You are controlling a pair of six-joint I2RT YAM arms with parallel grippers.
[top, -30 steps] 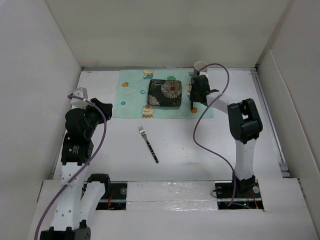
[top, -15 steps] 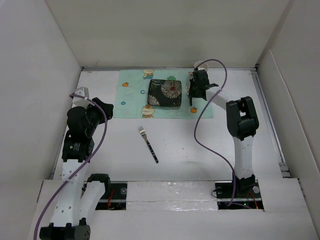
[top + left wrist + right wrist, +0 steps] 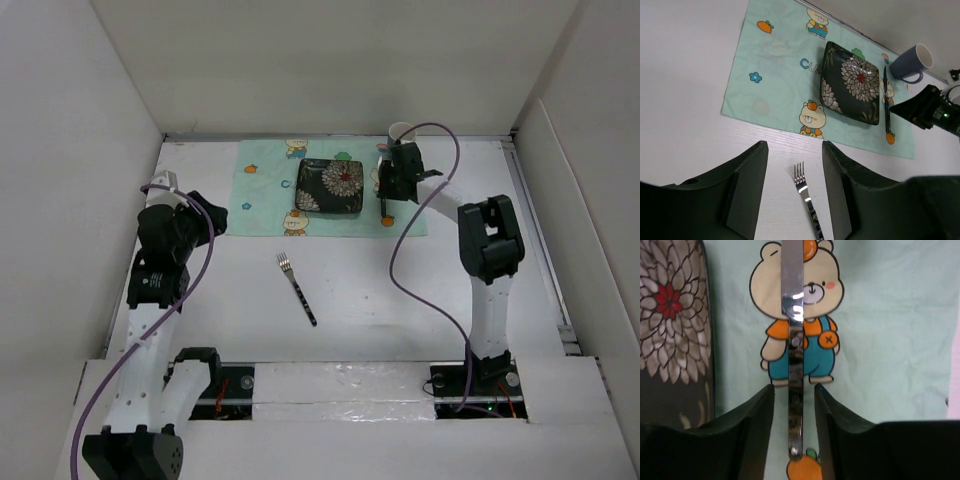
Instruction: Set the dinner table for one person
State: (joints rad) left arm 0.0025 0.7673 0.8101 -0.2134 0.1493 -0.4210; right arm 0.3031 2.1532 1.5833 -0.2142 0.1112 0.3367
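Observation:
The fork lies off the mat, so my left gripper shifts to the right in the top view next and lowers onto the fork's handle near the tines.
The white dinner table (image 3: 400,290) carries a mint-green cartoon placemat (image 3: 265,195) at the back. A black floral square plate (image 3: 330,186) sits on it. A knife (image 3: 795,355) lies flat on the mat just right of the plate. My right gripper (image 3: 793,387) is open, with a finger on each side of the knife's handle and a gap on both sides. A blue mug (image 3: 910,62) stands behind it. A fork (image 3: 297,287) lies on the bare table in front of the mat. My left gripper (image 3: 794,147) hangs open above the table, and the fork (image 3: 805,195) shows between its fingers.
White panels wall the table on the left, back and right. The right arm (image 3: 485,250) reaches from its base to the mat's right edge, with a purple cable looping over the table. The left arm (image 3: 160,270) stands along the left wall.
The right jaws have opened off the knife, which now lies on the mat. The left jaws have widened and the left wrist has shifted slightly toward the back.

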